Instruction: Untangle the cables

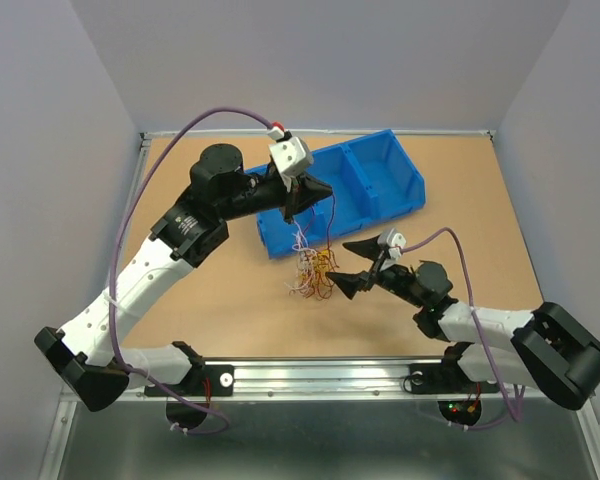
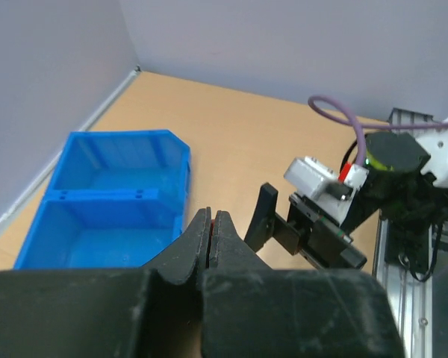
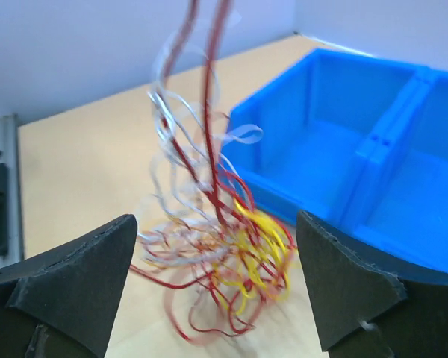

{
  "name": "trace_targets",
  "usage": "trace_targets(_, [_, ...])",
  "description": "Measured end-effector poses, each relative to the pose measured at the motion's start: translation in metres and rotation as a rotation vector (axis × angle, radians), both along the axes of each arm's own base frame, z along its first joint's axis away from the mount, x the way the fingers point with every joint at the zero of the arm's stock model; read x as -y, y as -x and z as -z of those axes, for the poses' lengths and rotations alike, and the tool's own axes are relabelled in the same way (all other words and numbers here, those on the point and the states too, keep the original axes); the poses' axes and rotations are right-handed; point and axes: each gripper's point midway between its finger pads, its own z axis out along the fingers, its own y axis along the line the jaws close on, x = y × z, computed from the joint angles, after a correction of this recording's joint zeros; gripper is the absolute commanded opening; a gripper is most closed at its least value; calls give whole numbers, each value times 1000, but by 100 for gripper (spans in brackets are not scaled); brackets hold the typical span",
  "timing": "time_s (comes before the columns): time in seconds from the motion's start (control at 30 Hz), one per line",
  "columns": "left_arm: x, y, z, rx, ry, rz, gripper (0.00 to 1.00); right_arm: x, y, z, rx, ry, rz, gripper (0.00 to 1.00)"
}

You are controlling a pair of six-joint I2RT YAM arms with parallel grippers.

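Note:
I will lift the red strands next with my left gripper, then release them while it is still raised. The strands run from its closed fingers into the hanging tangle.
The cables (image 1: 312, 272) are a small tangle of thin red, white and yellow curly wires hanging just above the table in front of the blue bin (image 1: 375, 185). Red strands rise from the bunch to my left gripper (image 1: 305, 195), which is shut on them; a sliver of red shows between its closed jaws (image 2: 210, 237). My right gripper (image 1: 352, 267) stands open just right of the bunch. In the right wrist view the cables (image 3: 218, 246) hang, blurred, between its wide-apart jaws (image 3: 216, 280), touching neither finger.
The blue three-compartment bin (image 2: 112, 216) lies behind the bunch, its near wall (image 3: 343, 186) close to the right gripper. Grey walls bound the table on three sides. A metal rail (image 1: 310, 378) runs along the near edge.

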Motion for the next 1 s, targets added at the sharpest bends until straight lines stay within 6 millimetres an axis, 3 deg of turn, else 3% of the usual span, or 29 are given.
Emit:
trace_targets(0.13, [7,9,18,-2,-19,65,0,-1,1,-17,19,-26,-6,94])
trace_targets(0.37, [14,18,12,27,1,128,0,-16,-29,-60,51,-68,41,95])
trace_targets(0.53, [19,18,14,26,1,141,0,-30,-48,-76,64,-79,45,93])
trace_targets(0.67, [22,15,18,15,-5,143,0,-48,-63,-87,74,-84,22,83])
trace_targets(0.73, [25,12,16,9,-5,138,0,-57,-67,-88,73,-84,-6,69])
trace_targets(0.83, [28,2,-4,13,2,105,0,-70,-71,-71,43,-67,-50,47])
trace_targets(0.9, [29,-5,-28,28,15,75,0,-77,-72,-46,1,-37,-73,29])
trace_targets(0.97, [25,-18,-67,45,32,-3,0,-79,-71,-36,-7,-51,-88,28])
trace_targets(1.0, [21,-21,-79,38,30,-36,0,-79,-70,-43,25,-81,-91,28])
